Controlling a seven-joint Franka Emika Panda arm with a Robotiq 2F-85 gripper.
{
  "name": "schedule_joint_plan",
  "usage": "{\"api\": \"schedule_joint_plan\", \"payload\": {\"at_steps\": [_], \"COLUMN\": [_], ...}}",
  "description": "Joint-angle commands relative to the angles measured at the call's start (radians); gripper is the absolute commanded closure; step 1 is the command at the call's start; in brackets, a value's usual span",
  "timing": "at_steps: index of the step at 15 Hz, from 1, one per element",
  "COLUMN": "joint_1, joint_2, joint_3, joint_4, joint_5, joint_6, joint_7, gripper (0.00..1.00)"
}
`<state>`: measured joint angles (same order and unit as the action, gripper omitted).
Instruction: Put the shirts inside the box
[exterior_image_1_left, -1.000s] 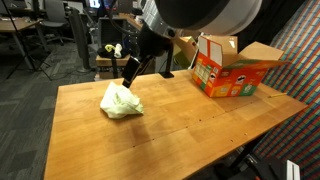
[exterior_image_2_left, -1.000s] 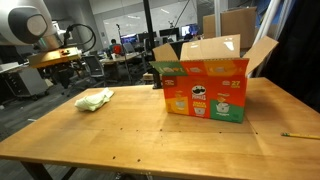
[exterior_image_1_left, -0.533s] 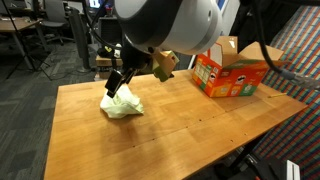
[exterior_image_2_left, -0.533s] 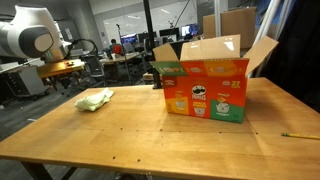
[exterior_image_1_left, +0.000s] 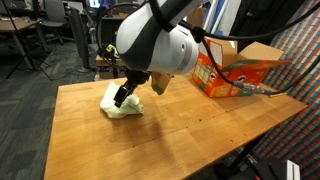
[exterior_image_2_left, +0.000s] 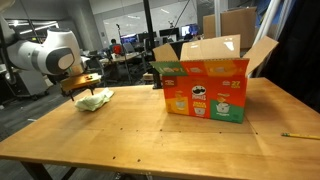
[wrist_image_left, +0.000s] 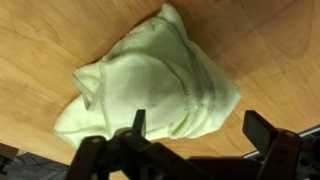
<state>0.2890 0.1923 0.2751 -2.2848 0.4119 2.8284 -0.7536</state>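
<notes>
My gripper moves down next, still open, onto the shirt's wrinkled folds, since that bunched cloth lies just below my gripper, between its parted fingers.
A crumpled pale yellow-green cloth (exterior_image_1_left: 122, 106) (exterior_image_2_left: 96, 99) (wrist_image_left: 150, 85) lies on the wooden table (exterior_image_1_left: 170, 130), towards its far end from the box. The box (exterior_image_1_left: 234, 70) (exterior_image_2_left: 205, 85) stands upright with orange-red printed sides and its brown flaps open. My gripper (exterior_image_1_left: 122, 95) (exterior_image_2_left: 84, 86) (wrist_image_left: 200, 125) hangs open just above the cloth. In the wrist view one finger (wrist_image_left: 138, 122) overlaps the cloth's lower edge. The other finger (wrist_image_left: 262, 128) stands over bare wood beside it. Nothing is held. The inside of the box is hidden.
Bare wood (exterior_image_2_left: 150, 135) lies between the cloth and the box. A thin pencil-like stick (exterior_image_2_left: 300, 134) lies near one table edge. Office chairs and desks (exterior_image_1_left: 40, 35) stand beyond the table, and a plain cardboard box (exterior_image_2_left: 235, 20) sits behind the printed one.
The arm has come down over the cloth, to just above it. The jaws stayed open. Cloth and box have not moved.
</notes>
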Motion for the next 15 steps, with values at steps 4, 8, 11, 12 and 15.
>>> {"api": "schedule_joint_plan", "payload": {"at_steps": [4, 8, 11, 12, 15], "joint_1": [-0.133, -0.163, -0.172, -0.175, -0.186], "joint_2": [0.111, 0.13, 0.117, 0.108, 0.067], "joint_3": [0.09, 0.115, 0.115, 0.112, 0.107], "joint_4": [0.05, 0.045, 0.036, 0.03, 0.014], "joint_5": [-0.051, -0.103, -0.145, -0.158, -0.187], "joint_6": [0.058, 0.073, 0.068, 0.063, 0.049], "joint_7": [-0.003, 0.015, 0.037, 0.046, 0.068], "gripper": [0.25, 0.49, 0.72, 0.8, 0.99]}}
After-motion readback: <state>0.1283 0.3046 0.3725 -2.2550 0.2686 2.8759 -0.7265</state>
